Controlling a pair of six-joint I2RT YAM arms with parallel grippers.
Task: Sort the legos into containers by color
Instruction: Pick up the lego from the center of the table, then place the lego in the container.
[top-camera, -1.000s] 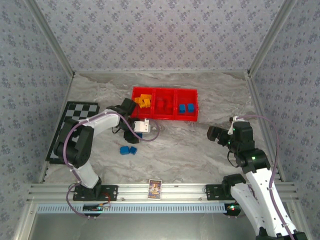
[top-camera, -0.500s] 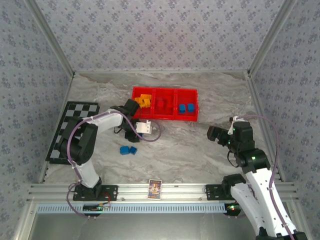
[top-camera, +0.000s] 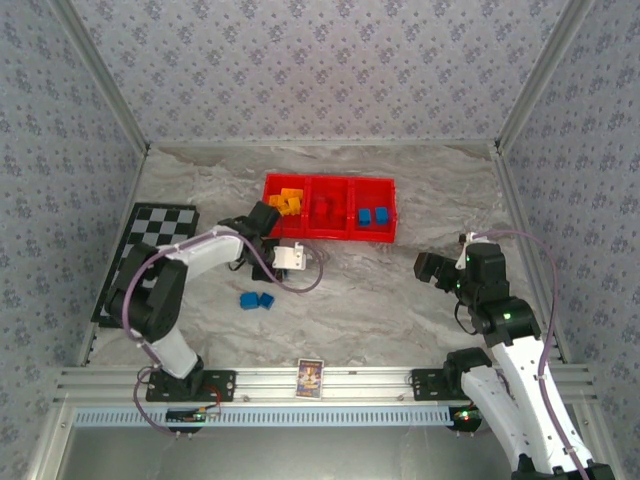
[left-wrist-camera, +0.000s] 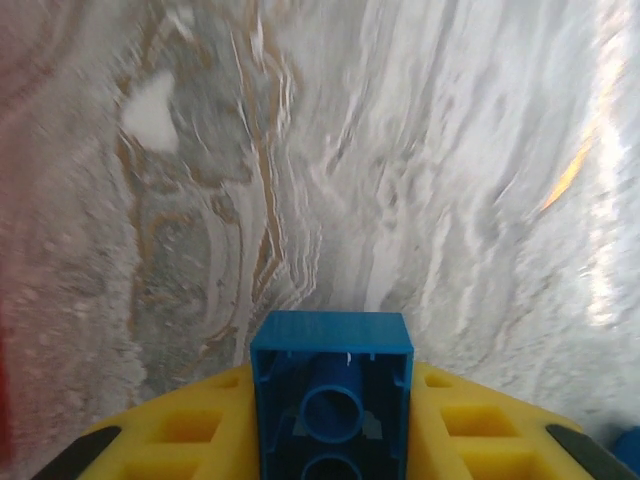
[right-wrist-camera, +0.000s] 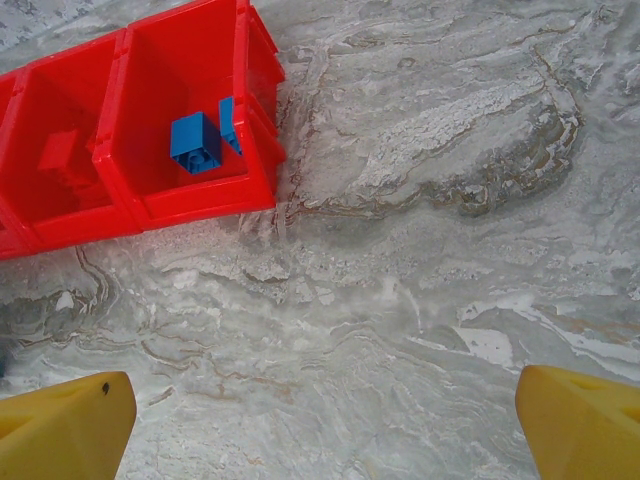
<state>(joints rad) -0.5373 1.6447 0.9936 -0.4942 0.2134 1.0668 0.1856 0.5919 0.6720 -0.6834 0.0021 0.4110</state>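
My left gripper carries the blue lego outward across the tray (top-camera: 330, 236) and over the section with blue legos next and releases it there, since the colors match.
A blue lego (left-wrist-camera: 331, 400) sits hollow side up between the yellow fingers of my left gripper (left-wrist-camera: 331, 425), which is shut on it over bare marble. From above, the left gripper (top-camera: 262, 224) hangs just off the left end of the red tray (top-camera: 330, 236). The tray's left compartment holds orange legos (top-camera: 288, 203), the middle one red legos (top-camera: 322, 210) and the right one blue legos (top-camera: 372, 216). Two more blue legos (top-camera: 256, 300) lie on the table in front of the left arm. My right gripper (top-camera: 428, 268) stands open and empty to the right of the tray (right-wrist-camera: 190, 205), whose blue legos (right-wrist-camera: 195, 142) show there.
A black-and-white checkered board (top-camera: 145, 250) lies at the left edge. A small printed card (top-camera: 310, 378) rests on the front rail. Patterned walls close in the left, right and back. Open marble stretches between the tray and the right arm.
My left wrist has shifted slightly right, toward the tray's left end, and its elbow has swung. The right arm has not moved.
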